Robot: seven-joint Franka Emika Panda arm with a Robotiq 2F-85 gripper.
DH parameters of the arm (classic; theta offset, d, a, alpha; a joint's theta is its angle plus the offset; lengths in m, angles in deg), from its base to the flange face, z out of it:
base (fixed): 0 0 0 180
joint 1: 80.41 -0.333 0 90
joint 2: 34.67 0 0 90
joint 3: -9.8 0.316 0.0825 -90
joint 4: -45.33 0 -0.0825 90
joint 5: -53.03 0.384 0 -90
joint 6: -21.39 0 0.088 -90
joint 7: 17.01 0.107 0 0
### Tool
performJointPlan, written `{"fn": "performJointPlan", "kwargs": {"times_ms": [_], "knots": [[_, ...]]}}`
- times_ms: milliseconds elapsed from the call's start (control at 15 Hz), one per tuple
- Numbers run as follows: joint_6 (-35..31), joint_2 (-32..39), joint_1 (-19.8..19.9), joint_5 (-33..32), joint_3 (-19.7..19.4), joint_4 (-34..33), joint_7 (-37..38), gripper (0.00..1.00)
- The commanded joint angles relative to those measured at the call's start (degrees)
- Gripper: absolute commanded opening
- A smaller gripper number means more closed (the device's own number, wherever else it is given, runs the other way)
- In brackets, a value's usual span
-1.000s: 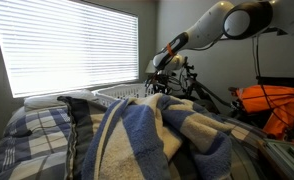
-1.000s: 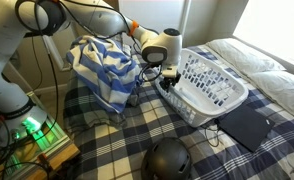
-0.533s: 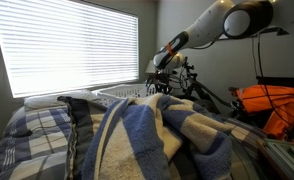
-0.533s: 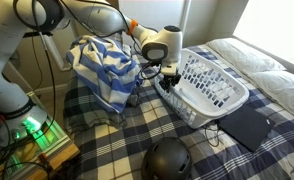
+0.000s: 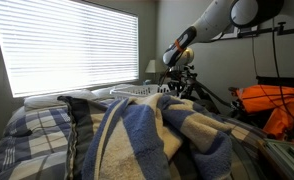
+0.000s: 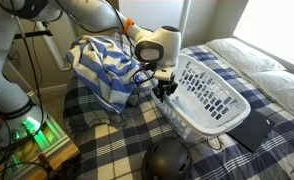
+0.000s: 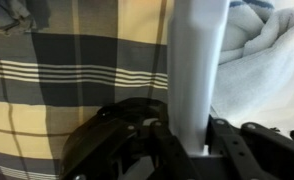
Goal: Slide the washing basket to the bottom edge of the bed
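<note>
My gripper draws the basket's rim back toward the bed's bottom edge and releases it next, since open plaid bedding back there still separates the basket (image 6: 209,95) from that edge.
The white slotted washing basket (image 6: 209,95) sits on the plaid bed (image 6: 107,140), turned at an angle. Its rim also shows in an exterior view (image 5: 137,93) behind the blankets. My gripper (image 6: 165,86) is shut on the basket's near rim at its corner. In the wrist view the white rim (image 7: 195,70) runs straight up between the two black fingers of my gripper (image 7: 193,140), with plaid bedding (image 7: 77,60) beneath. The gripper also shows in an exterior view (image 5: 177,73), beside the basket.
Rumpled blue-and-cream blankets (image 6: 102,65) lie heaped next to the gripper. A dark flat pad (image 6: 249,128) lies beside the basket. A black round object (image 6: 170,160) sits at the front. A white pillow (image 6: 257,60) lies at the far end. An orange item (image 5: 272,105) stands beside the bed.
My gripper has moved with the basket's rim toward the front of the bed. The basket has slid and turned along with it.
</note>
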State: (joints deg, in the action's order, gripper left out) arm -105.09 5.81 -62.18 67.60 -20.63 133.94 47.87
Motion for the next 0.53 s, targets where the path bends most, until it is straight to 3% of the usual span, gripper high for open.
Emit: {"fn": "performJointPlan", "kwargs": {"times_ms": [0, 467], "knots": [[1.7, -7.7, -1.0, -6.2, -1.9, 10.2, 6.4, 0.09], [2.2, -13.9, -1.9, -12.1, -2.2, 17.0, 9.3, 0.09]]}}
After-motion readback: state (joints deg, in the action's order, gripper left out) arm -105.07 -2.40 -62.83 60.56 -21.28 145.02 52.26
